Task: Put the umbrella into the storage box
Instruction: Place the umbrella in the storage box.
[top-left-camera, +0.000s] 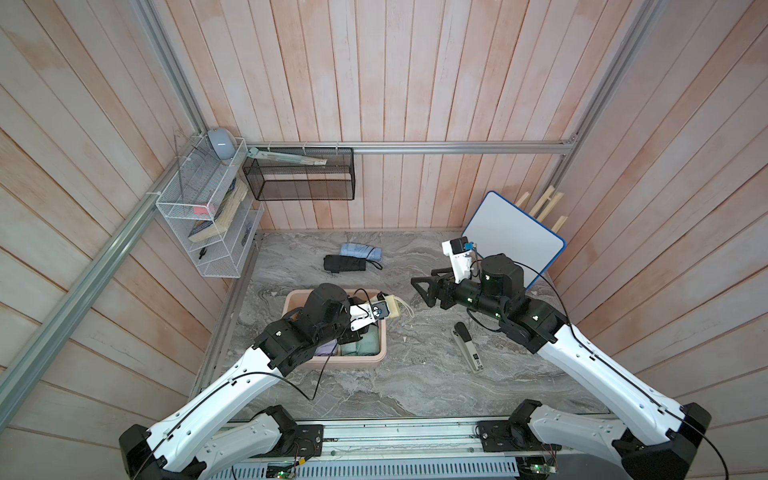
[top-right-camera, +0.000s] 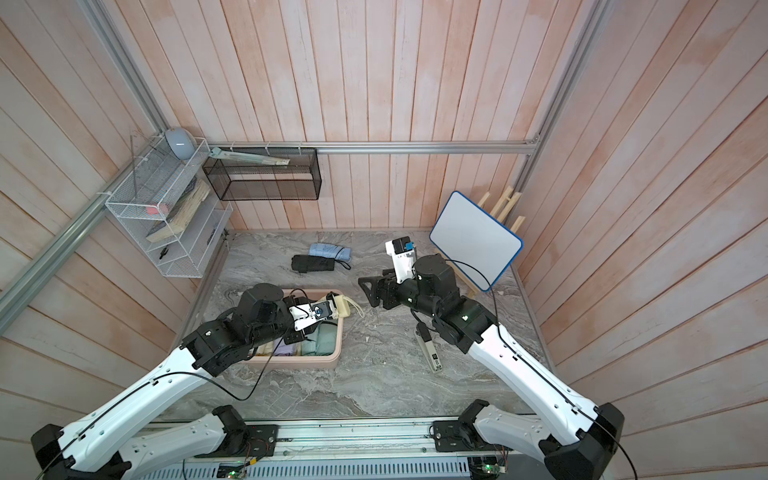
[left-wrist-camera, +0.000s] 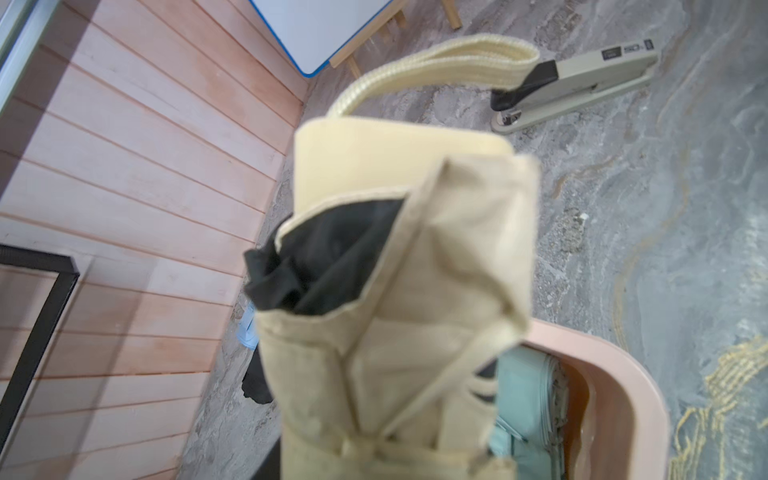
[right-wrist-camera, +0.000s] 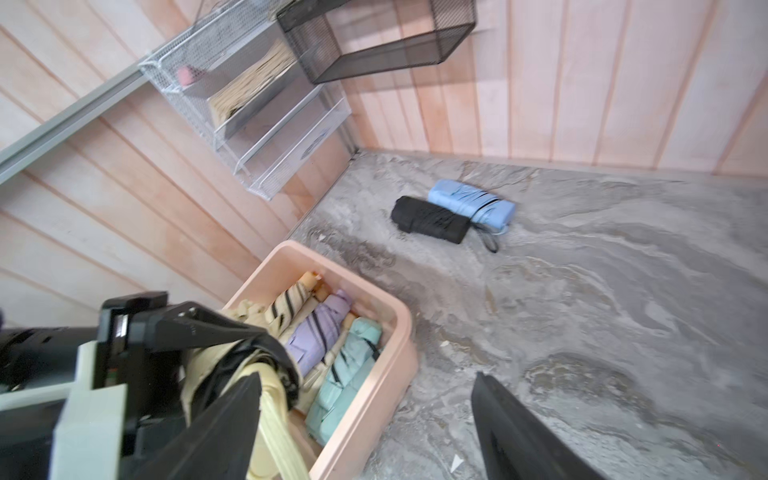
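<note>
The cream umbrella (top-left-camera: 392, 308) points crosswise, so my left gripper turns outward next, lowers it between the lilac and mint umbrellas below and releases.
A folded cream umbrella (top-left-camera: 392, 308) (left-wrist-camera: 399, 291) with a looped wrist strap (left-wrist-camera: 436, 54) hangs over the right end of the pale pink storage box (top-left-camera: 382, 345) (right-wrist-camera: 399, 328). My left gripper (right-wrist-camera: 208, 332) is shut on it, its fingers mostly hidden under the wrist camera in both top views. My right gripper (top-left-camera: 428, 282) (right-wrist-camera: 368, 378) stands open just right of the box, one finger (right-wrist-camera: 232, 415) still beside the strap, nothing between the jaws. Striped, lilac and mint umbrellas (right-wrist-camera: 349, 365) lie inside the box.
A black umbrella (top-left-camera: 344, 263) and a light blue one (top-left-camera: 360, 251) lie on the marble floor behind the box. A stapler (top-left-camera: 467, 347) lies to the right, below the right arm. A whiteboard (top-left-camera: 513, 237) leans at the back right. A black mesh basket (top-left-camera: 299, 174) and a white wire rack (top-left-camera: 208, 208) hang on the walls.
</note>
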